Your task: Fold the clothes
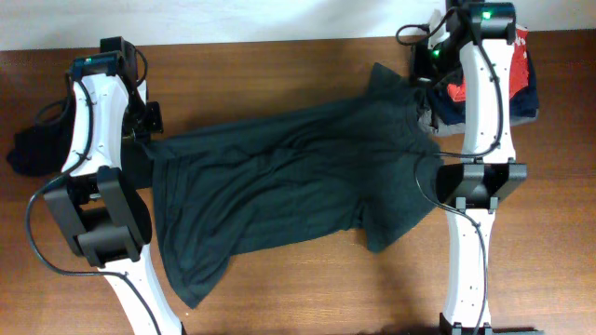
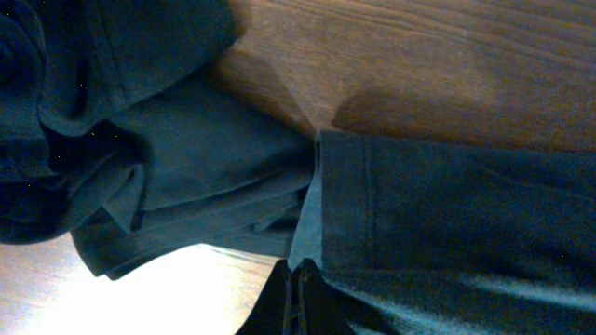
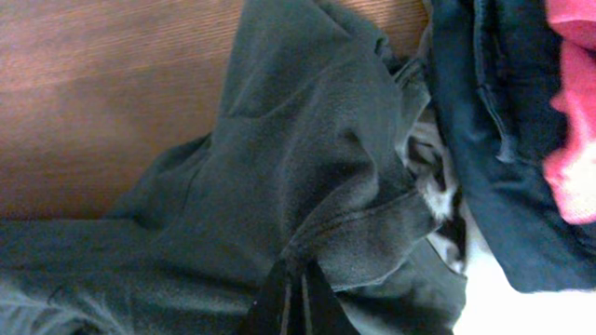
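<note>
Next, the left gripper moves slightly back over the shirt's corner by the black heap and lets go of the shirt's hem, since the shirt already stretches to my right gripper.
A dark green T-shirt [image 1: 279, 177] lies spread across the middle of the table, a little slanted. My left gripper [image 1: 146, 124] is at its far left corner. In the left wrist view the fingers [image 2: 304, 279] are shut, pinching the hemmed edge of the T-shirt [image 2: 438, 214]. My right gripper [image 1: 426, 82] is at the shirt's far right end by the upper sleeve. In the right wrist view the fingers [image 3: 293, 277] are shut on a bunched fold of the T-shirt [image 3: 307, 158].
A stack of other clothes [image 1: 521, 79], navy with red, lies at the back right, close to the right gripper; it also shows in the right wrist view [image 3: 503, 140]. A black heap of cloth [image 1: 33, 149] sits at the left edge and in the left wrist view [image 2: 56, 121].
</note>
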Robot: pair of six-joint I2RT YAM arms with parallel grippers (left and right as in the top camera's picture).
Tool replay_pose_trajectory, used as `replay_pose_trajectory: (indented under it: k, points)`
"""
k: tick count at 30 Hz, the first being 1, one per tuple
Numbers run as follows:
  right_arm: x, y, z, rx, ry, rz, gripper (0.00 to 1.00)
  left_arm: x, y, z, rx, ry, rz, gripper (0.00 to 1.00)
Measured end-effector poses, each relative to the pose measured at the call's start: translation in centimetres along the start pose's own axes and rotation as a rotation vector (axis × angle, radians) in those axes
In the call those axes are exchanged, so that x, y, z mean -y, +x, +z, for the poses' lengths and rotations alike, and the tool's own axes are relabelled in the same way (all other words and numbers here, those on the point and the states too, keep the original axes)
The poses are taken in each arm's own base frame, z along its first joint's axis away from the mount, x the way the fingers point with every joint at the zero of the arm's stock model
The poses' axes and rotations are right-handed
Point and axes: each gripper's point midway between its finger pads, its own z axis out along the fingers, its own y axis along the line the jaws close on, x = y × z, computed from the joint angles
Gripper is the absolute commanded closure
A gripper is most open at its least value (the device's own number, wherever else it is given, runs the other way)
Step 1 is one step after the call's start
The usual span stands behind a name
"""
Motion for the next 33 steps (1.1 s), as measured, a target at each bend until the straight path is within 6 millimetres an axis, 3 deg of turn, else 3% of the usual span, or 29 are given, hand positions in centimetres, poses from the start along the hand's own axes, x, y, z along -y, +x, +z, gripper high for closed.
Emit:
replay_pose_trajectory:
  k: [5, 11, 17, 21, 33]
  points:
    - [0.1, 1.1, -0.9, -0.036, 0.016, -0.012, 0.96, 0.1, 0.0, 0.0, 0.001, 0.003, 0.0, 1.0]
    - [0.7, 2.7, 0.0, -0.11, 0.068, -0.03, 0.96, 0.1, 0.0, 0.0, 0.001, 0.005, 0.0, 0.99]
    - [1.6, 6.0, 2.9, -0.268, 0.104, -0.034, 0.96, 0.1, 0.1, 0.0, -0.003, 0.007, 0.0, 1.0]
    - [2.4, 7.8, 4.3, -0.351, 0.125, -0.025, 0.96, 0.1, 1.1, 0.0, -0.046, 0.005, 0.006, 0.99]
    - [3.3, 8.2, 4.4, -0.366, 0.176, -0.031, 0.96, 0.0, 3.2, -0.2, -0.132, 0.006, 0.018, 1.0]
